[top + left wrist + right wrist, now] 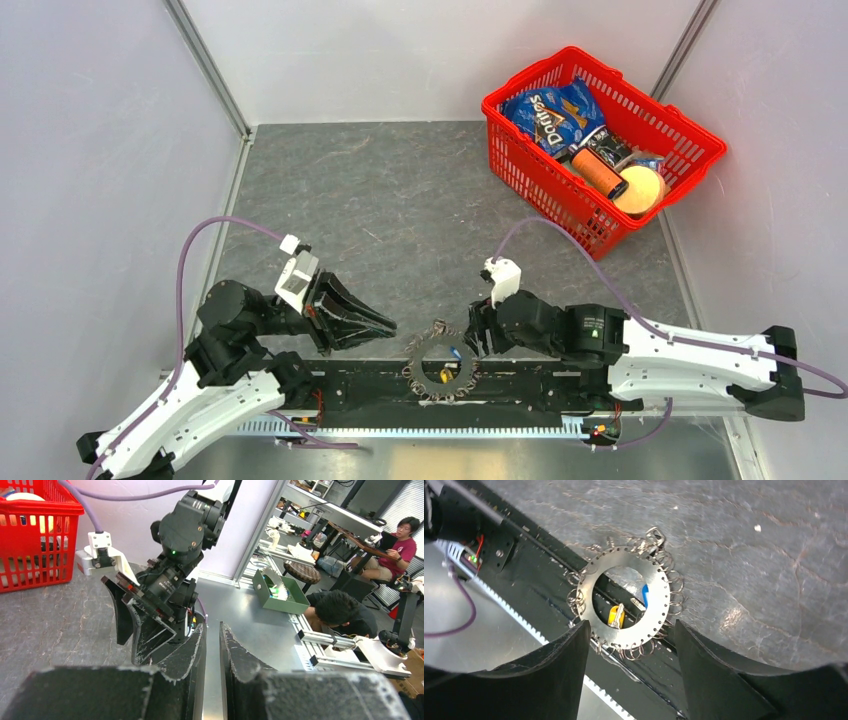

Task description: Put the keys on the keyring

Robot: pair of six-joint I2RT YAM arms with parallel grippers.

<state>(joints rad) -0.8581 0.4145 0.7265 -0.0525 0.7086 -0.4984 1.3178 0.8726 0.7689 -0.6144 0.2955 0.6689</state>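
Observation:
The right gripper will next move down beside the flat, low keyring, then shift back onto its rim by the blue key [467, 358] [658, 599].
The keyring [415, 372] is a flat silver disc with a big hole and small wire rings round its rim, lying on the arms' black base rail. In the right wrist view the keyring [660, 605] shows a yellow key [615, 616] and a blue key [645, 595] inside its hole; they also show from above, blue key [455, 352] and yellow key [443, 375]. No black key shows. My right gripper [630, 625] is open and empty, just right of the ring [472, 335]. My left gripper [388, 325] is shut on nothing, left of the ring [212, 627].
A red basket [556, 188] with a chip bag, a can and a tub with a round, pale yellow lid stands at the back right, also seen in the left wrist view [40, 510]. The black base rail [350, 385] runs along the near edge. Grey walls enclose the table.

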